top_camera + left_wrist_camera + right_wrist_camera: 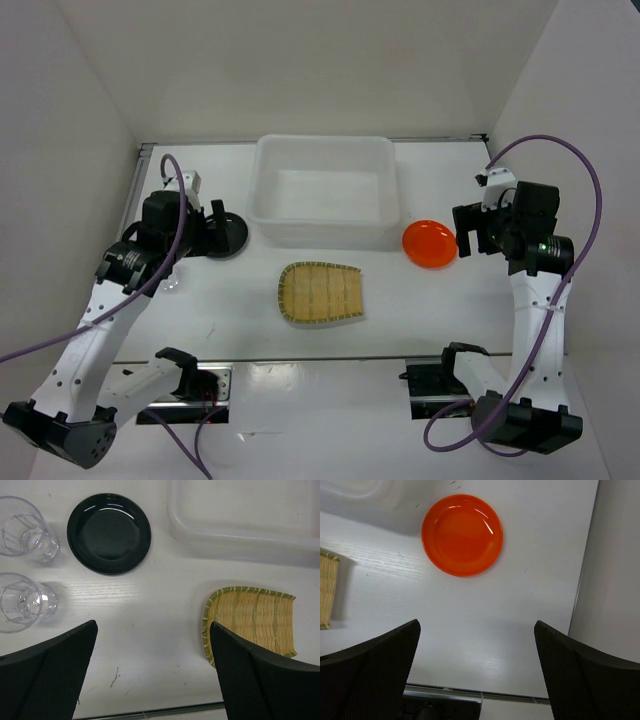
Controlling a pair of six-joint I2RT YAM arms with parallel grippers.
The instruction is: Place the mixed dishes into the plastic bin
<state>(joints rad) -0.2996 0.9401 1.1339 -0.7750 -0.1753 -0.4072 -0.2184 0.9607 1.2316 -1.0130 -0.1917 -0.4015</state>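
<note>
I should next move my left gripper to the right in the top view and lower it onto the bamboo tray's rounded edge (282,289) (205,622), since the bare table there leaves room for a finger.
The translucent white plastic bin (325,228) stands at the table's back centre, and nothing shows inside it. The tan bamboo tray (320,293) lies in front of it. The orange plate (430,243) lies right of the bin. The black plate (232,237) lies left of the bin, partly hidden by my left gripper (205,228). In the left wrist view, two clear cups (30,530) (22,602) stand left of the black plate (109,532). My left gripper (153,625) is open and empty above bare table. My right gripper (477,622) is open and empty, short of the orange plate (462,534).
White walls enclose the table on the left, back and right. The right wall (615,580) is close beside my right gripper. A metal rail (320,358) runs along the near edge by the arm bases. The bin's rim (240,530) shows at the top of the left wrist view.
</note>
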